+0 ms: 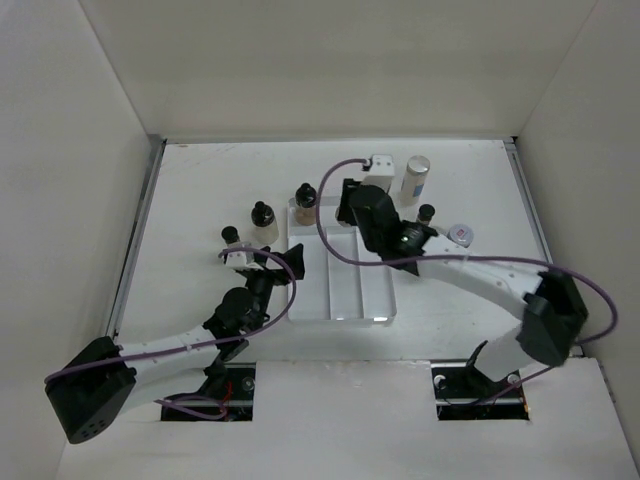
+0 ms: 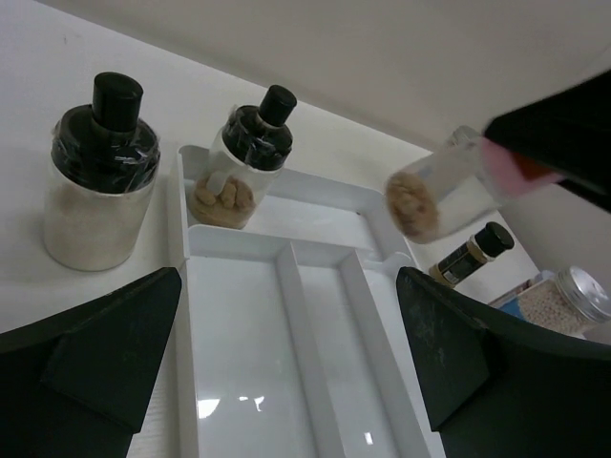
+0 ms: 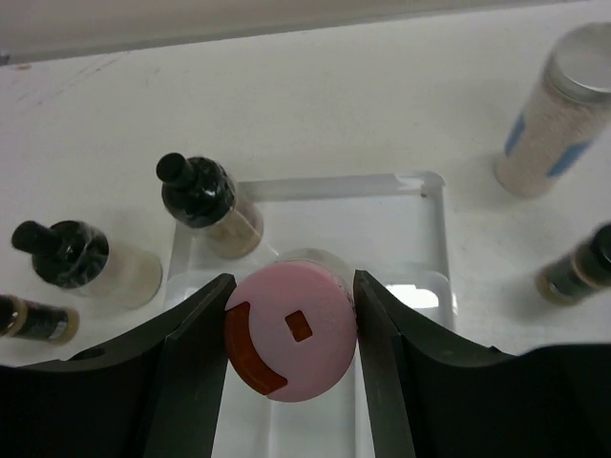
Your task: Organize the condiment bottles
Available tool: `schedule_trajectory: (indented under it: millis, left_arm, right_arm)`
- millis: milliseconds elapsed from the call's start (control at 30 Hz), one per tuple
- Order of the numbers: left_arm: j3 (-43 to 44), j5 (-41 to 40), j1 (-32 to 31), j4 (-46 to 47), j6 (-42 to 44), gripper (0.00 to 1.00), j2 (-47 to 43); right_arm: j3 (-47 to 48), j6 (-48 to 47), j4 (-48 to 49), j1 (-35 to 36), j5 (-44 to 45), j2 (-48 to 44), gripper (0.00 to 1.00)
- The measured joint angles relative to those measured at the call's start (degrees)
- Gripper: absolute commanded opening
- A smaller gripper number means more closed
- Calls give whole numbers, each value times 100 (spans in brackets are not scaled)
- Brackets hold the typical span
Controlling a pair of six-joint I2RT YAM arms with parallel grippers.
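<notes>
The right gripper lowers the pink-capped bottle into the tray's back compartment beside the black-capped bottle next and releases it there, since that part of the tray's bottom is empty.
My right gripper (image 3: pixel 293 286) is shut on the pink-capped bottle (image 3: pixel 291 329), holding it tilted above the back of the white divided tray (image 3: pixel 382 219). From the left wrist this bottle (image 2: pixel 430 196) shows tan contents. A black-capped bottle (image 1: pixel 305 200) with tan contents stands in the tray's back-left compartment. Two black-capped bottles (image 1: pixel 262 215) (image 1: pixel 232 237) stand left of the tray. A tall pale cylinder with a silver lid (image 1: pixel 415 178), a small dark bottle (image 1: pixel 427 213) and a lidded jar (image 1: pixel 460 235) stand to the right. My left gripper (image 2: pixel 288 281) is open and empty at the tray's left edge.
The tray (image 1: pixel 340 318) has long narrow compartments running front to back. A small white camera mount (image 1: pixel 380 165) sits on the right gripper (image 1: pixel 347 205). White walls enclose the table on the left, back and right.
</notes>
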Motion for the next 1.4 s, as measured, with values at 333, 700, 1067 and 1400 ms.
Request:
schedule_trajectory:
  millis: [333,700,1067,1400]
  left_arm:
    - [0,-4,39,15,-55,100,15]
    - [0,11,39,26,-138,100,114]
    - [0,28,33,33,-170,100,129]
    - [0,39,-50,37,-219,100,269]
  right_arm:
    - [1270,-516,527,-772,-745,2260,42]
    - [1480,-133,595,-931,-1342,3034,81]
    - [483,-234,566,-962,-1226,1049,98]
    - [-1764,341,-17,-2601,184,-2465,93]
